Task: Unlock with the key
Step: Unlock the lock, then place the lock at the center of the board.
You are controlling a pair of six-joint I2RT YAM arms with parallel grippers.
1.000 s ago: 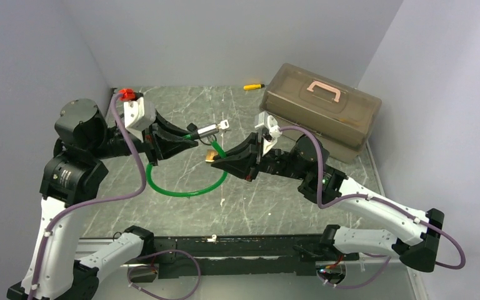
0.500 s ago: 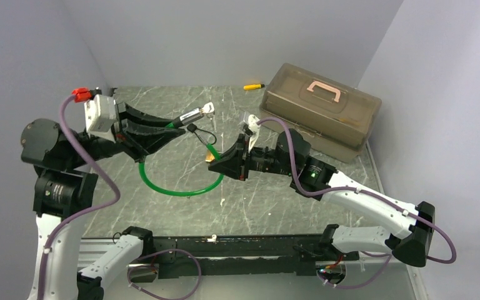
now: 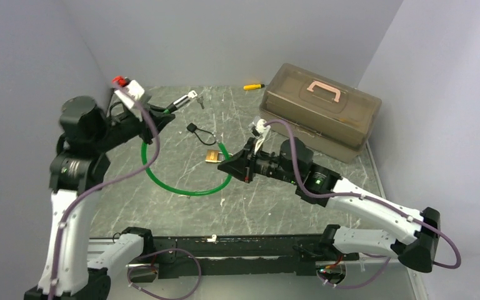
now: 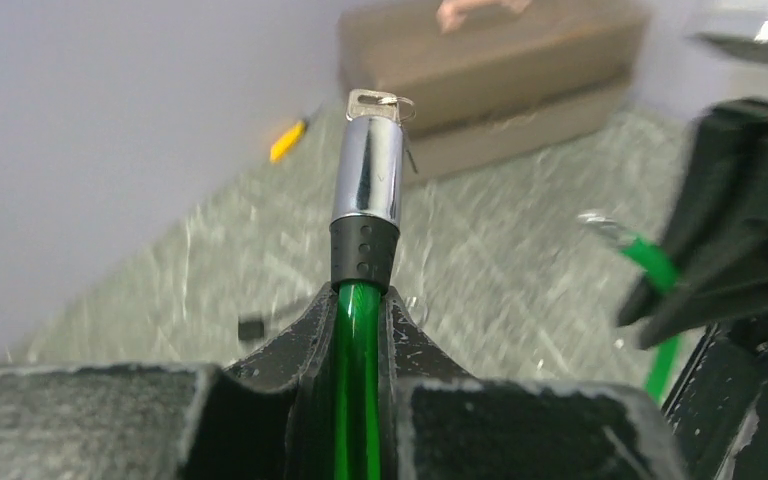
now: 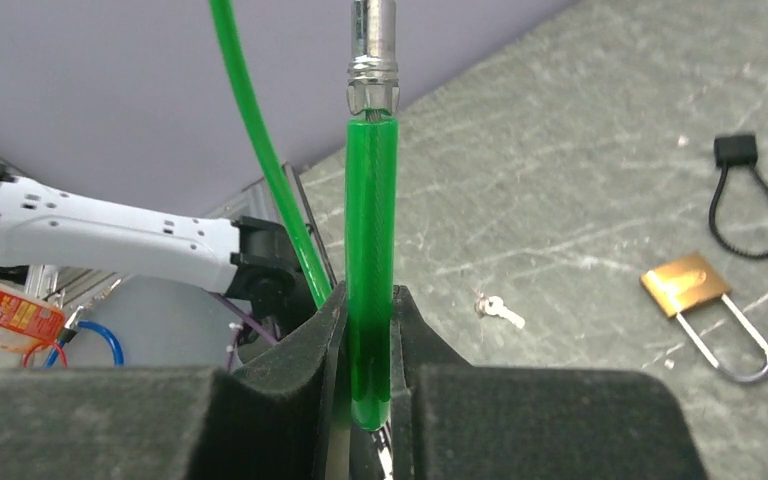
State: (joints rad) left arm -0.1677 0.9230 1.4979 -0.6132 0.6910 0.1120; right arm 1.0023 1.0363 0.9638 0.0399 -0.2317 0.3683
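Note:
My right gripper lowers toward the table (image 3: 200, 175) (image 5: 582, 308) and shifts to the left in the top view next, then opens, since the cable's metal pin is out of the lock's body.
My left gripper (image 3: 165, 114) is shut on the green cable (image 3: 181, 190) just below its chrome lock barrel (image 4: 370, 170), held up at the back left. A small silvery key head (image 4: 375, 100) sticks out of the barrel's tip. My right gripper (image 3: 225, 164) is shut on the cable's other end (image 5: 370, 230), whose metal pin (image 5: 372, 50) is free. The key (image 5: 500, 310), tiny and silvery, lies loose on the table; it also shows in the top view (image 3: 223, 201). The brass padlock (image 5: 685, 283) lies on the table beside the right gripper.
A black cord loop (image 3: 200, 132) lies behind the padlock. A brown lidded toolbox (image 3: 319, 109) stands at the back right. A yellow-and-black stick tool (image 3: 253, 86) lies by the back wall. The cable's loop hangs above the table's middle.
My left gripper has carried the barrel end back and to the left, away from the right gripper. The right gripper has stayed near the padlock, which now lies uncovered.

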